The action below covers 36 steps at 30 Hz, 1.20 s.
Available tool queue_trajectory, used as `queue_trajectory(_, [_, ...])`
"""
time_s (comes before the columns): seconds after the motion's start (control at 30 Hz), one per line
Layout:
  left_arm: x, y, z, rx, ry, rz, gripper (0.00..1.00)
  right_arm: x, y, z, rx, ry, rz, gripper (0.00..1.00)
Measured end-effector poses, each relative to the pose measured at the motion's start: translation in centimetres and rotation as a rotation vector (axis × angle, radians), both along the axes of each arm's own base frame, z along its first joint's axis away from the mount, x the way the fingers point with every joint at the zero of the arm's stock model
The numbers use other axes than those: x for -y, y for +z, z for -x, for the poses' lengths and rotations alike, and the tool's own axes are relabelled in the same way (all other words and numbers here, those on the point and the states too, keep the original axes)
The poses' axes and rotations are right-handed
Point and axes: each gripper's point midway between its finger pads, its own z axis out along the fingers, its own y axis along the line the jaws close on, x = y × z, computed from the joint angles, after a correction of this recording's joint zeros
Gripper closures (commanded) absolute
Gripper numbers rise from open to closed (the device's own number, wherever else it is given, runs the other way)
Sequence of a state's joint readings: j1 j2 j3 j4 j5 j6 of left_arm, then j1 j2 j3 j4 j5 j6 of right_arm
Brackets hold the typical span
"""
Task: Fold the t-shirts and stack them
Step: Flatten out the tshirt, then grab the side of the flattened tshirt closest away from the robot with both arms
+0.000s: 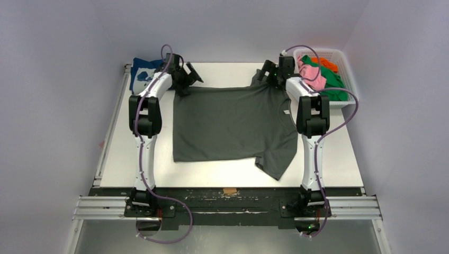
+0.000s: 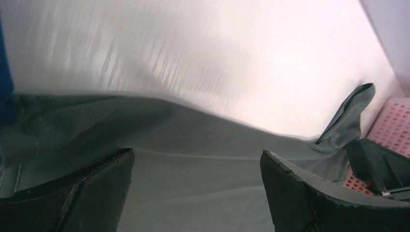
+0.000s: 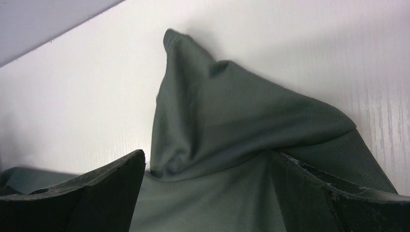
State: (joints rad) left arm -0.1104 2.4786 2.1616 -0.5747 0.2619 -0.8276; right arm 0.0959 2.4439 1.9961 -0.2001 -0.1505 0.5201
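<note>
I should next bring my left gripper back from the grey shirt's far edge onto its near hem corner (image 1: 176,159), because the shirt lies spread flat and that corner is clear.
A plain dark grey t-shirt (image 1: 233,124) lies spread flat on the white table (image 1: 339,153), with its far edge under both grippers. My left gripper (image 1: 189,78) is at the shirt's far left corner. Its fingers (image 2: 72,198) stand wide apart over the grey cloth (image 2: 193,183), so it is open. My right gripper (image 1: 267,74) is at the far right sleeve, also open, with a peaked fold of cloth (image 3: 232,121) rising between its fingers (image 3: 87,198). A folded navy t-shirt with white print (image 1: 142,71) lies at the far left corner.
A white mesh basket (image 1: 347,63) at the far right holds pink (image 1: 310,74), green (image 1: 331,84) and orange (image 1: 328,63) tees. The basket (image 2: 391,121) also shows in the left wrist view. Grey walls close in the far side.
</note>
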Motion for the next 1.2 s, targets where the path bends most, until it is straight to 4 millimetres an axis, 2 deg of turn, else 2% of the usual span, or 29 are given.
queue_trajectory(0.13, [0.1,0.2,-1.0,0.02,-0.001,0.007,0.0,0.0,0.1,-0.1,-0.002,0.012,0.01,0.01])
queue_trajectory(0.23, [-0.1,0.2,-0.9,0.018,0.0,0.005,0.0,0.1,0.3,0.4,-0.004,0.03,0.033,0.01])
queue_trajectory(0.3, [-0.4,0.3,-0.2,0.021,-0.003,-0.006,0.0,0.2,0.6,1.4,-0.015,0.048,0.054,0.01])
queue_trajectory(0.43, [-1.5,1.7,4.5,-0.012,-0.01,-0.053,0.0,0.3,3.0,5.0,-0.018,0.085,0.104,0.01])
queue_trajectory(0.57, [-2.8,6.0,10.7,0.02,0.003,-0.093,0.0,0.2,7.0,8.4,0.045,0.099,0.139,0.01])
queue_trajectory(0.67, [-3.8,9.0,15.7,0.073,0.026,-0.124,0.0,-0.2,8.2,10.4,0.083,0.111,0.14,0.01])
queue_trajectory(0.73, [-4.1,9.6,18.9,0.089,0.036,-0.146,0.0,-0.2,7.9,11.9,0.08,0.115,0.139,0.01])
queue_trajectory(0.8, [-4.2,8.7,21.7,0.068,0.032,-0.157,0.0,0.0,7.0,13.0,0.062,0.116,0.138,0.01])
queue_trajectory(0.83, [-4.1,7.6,23.2,0.042,0.028,-0.16,0.0,0.0,6.4,13.4,0.05,0.118,0.137,0.01])
queue_trajectory(0.9, [-4.3,4.5,26.2,-0.046,0.018,-0.171,0.04,0.1,5.2,14.2,0.021,0.119,0.137,0.01])
queue_trajectory(1.0, [-4.9,0.2,30.5,-0.204,0.02,-0.189,0.14,0.2,4.5,14.7,0.003,0.121,0.137,0.02])
queue_trajectory(1.07, [-5.2,-1.2,32.6,-0.271,0.022,-0.196,0.18,0.1,4.7,14.8,0.004,0.122,0.135,0.03])
queue_trajectory(1.2, [-5.3,-1.4,34.8,-0.294,0.03,-0.199,0.29,0.1,5.8,15.0,0.019,0.122,0.133,0.04])
